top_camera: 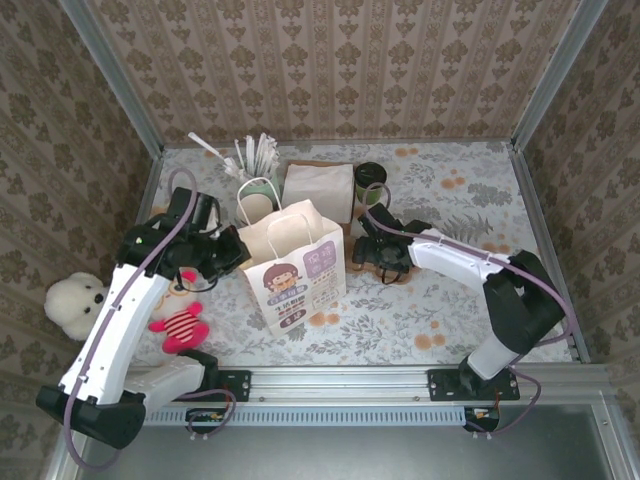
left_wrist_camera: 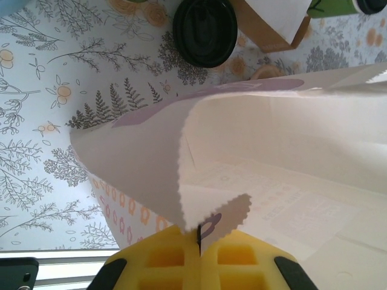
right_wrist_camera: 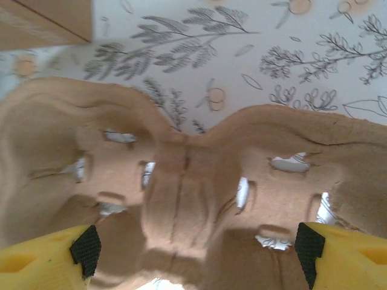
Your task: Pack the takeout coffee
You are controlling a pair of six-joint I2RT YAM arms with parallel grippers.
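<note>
My left gripper should next move gently outward and toward the cup carrier, then open to let go of the bag's zigzag top edge [top_camera: 244, 264] [left_wrist_camera: 213, 223], because the bag's opening is already spread open.
The takeout coffee [top_camera: 370, 181], a dark green cup with a round black lid [left_wrist_camera: 204, 30], stands at the back of the table, right of a napkin box. A white paper bag [top_camera: 296, 262] with a cartoon print stands upright in the middle. My left gripper [top_camera: 232, 252] is shut on the bag's zigzag top edge [left_wrist_camera: 199, 238], and the bag's open inside [left_wrist_camera: 290, 181] spreads to the right. My right gripper [top_camera: 377, 255] hangs low over a brown pulp cup carrier [right_wrist_camera: 187, 181]. It is open, one finger [right_wrist_camera: 84, 248] on each side of the carrier's middle ridge.
A brown box of white napkins [top_camera: 320, 188] sits behind the bag. Left of it are a stack of lidless cups [top_camera: 258, 203] and a cup of wrapped straws [top_camera: 252, 158]. A white plush bear [top_camera: 75, 302] and a red striped toy [top_camera: 180, 326] lie at the left.
</note>
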